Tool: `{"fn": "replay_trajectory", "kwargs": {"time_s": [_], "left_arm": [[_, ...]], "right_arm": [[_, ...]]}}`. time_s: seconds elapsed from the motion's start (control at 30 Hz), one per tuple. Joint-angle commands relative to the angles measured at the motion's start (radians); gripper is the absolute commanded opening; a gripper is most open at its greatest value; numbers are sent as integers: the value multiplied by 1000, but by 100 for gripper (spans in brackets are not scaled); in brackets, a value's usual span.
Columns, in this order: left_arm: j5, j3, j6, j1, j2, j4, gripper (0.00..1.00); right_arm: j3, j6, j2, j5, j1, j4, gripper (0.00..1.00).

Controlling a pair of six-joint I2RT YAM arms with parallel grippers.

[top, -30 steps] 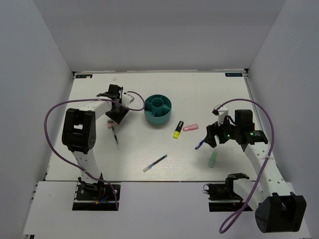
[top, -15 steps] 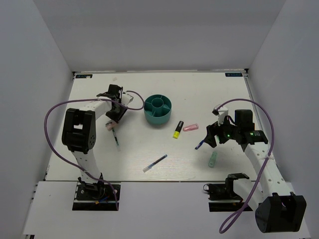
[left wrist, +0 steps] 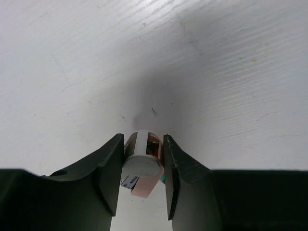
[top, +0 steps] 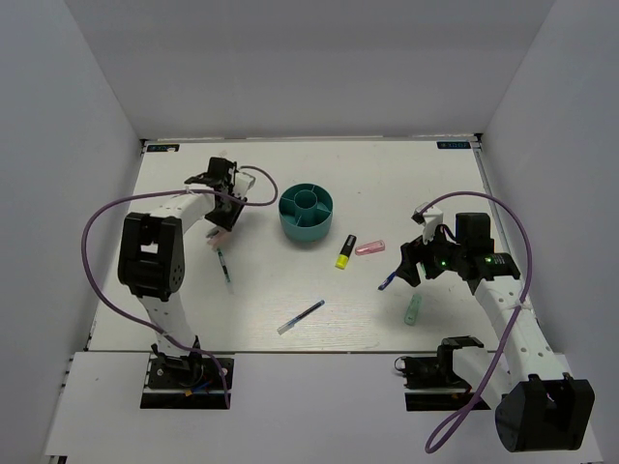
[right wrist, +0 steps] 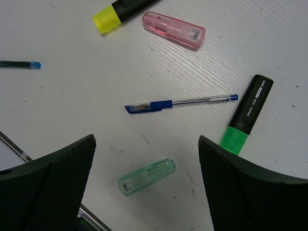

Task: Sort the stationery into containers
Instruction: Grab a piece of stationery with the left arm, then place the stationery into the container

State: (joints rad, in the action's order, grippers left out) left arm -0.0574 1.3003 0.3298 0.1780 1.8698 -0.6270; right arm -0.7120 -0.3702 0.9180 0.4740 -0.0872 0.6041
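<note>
My left gripper rises next, crosses over the organiser's empty nearest section point(top: 287, 207) and releases the pink and white piece, since the section lies to the right in the top view.
My left gripper point(left wrist: 142, 143) is shut on a pink and white cylindrical piece point(left wrist: 143, 168) and holds it just above the table. In the top view it point(top: 224, 218) is left of the round teal organiser point(top: 308, 215). My right gripper point(right wrist: 147, 139) is open and empty, hovering over the pale mint piece point(right wrist: 147, 176), a blue pen point(right wrist: 180, 103) and the green marker point(right wrist: 245, 120). The yellow highlighter point(right wrist: 115, 14) and the second pink piece point(right wrist: 173, 30) lie beyond. In the top view, the right gripper point(top: 410, 263) hides the green marker.
A second blue pen point(top: 301, 316) lies mid-table near the front. A thin dark pen point(top: 224, 266) lies just below the left gripper. White walls enclose the table on three sides. The organiser's compartments look empty.
My left gripper has shifted a little up and to the left with the pink piece in it. The right arm has not moved.
</note>
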Motion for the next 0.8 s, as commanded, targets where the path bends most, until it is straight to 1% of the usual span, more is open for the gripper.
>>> {"fn": "replay_trajectory", "kwargs": {"time_s": [0.0, 0.07, 0.17, 0.2, 0.33, 0.4, 0.43, 0.47, 0.5, 0.53, 0.57, 0.6, 0.63, 0.7, 0.77], "left_arm": [[44, 65, -96, -8, -116, 3, 9], [56, 74, -124, -6, -136, 6, 1], [134, 99, -223, -6, -213, 16, 1], [134, 99, -224, -6, -224, 15, 1], [220, 97, -307, -2, -284, 24, 1], [263, 68, -365, 9, -330, 64, 1], [309, 57, -377, 21, -339, 100, 1], [330, 12, -402, 26, -383, 119, 1], [344, -2, -431, 29, -397, 144, 1], [382, -36, -446, 40, -411, 223, 1], [425, -64, -455, 43, -440, 251, 1], [439, -76, -494, 47, -449, 275, 1], [480, -88, -506, 60, -449, 347, 1], [533, -91, -550, 78, -445, 390, 1], [545, -95, -575, 100, -430, 435, 1]], "right_arm": [[-12, 1, -1, 5, 0, -7, 88], [-9, 2, -1, 8, -2, -6, 88], [-10, 1, -1, 11, 0, -4, 88], [-10, 1, -1, 11, 0, -4, 88], [-10, 1, -2, 14, 0, -3, 88], [-10, 1, -1, 18, -3, -1, 88], [-12, -1, -2, 21, 0, 0, 88], [-12, 1, -2, 23, -2, 0, 85], [-12, 2, 2, 28, 0, 2, 83], [-12, 1, -2, 29, 0, 2, 80], [-14, 1, 1, 32, -2, 5, 73], [-14, 2, 2, 37, 0, 5, 69], [-14, 2, 1, 38, -2, 9, 66], [-17, 4, 2, 38, -3, 6, 62], [-15, 5, 5, 37, 0, 6, 62]]}}
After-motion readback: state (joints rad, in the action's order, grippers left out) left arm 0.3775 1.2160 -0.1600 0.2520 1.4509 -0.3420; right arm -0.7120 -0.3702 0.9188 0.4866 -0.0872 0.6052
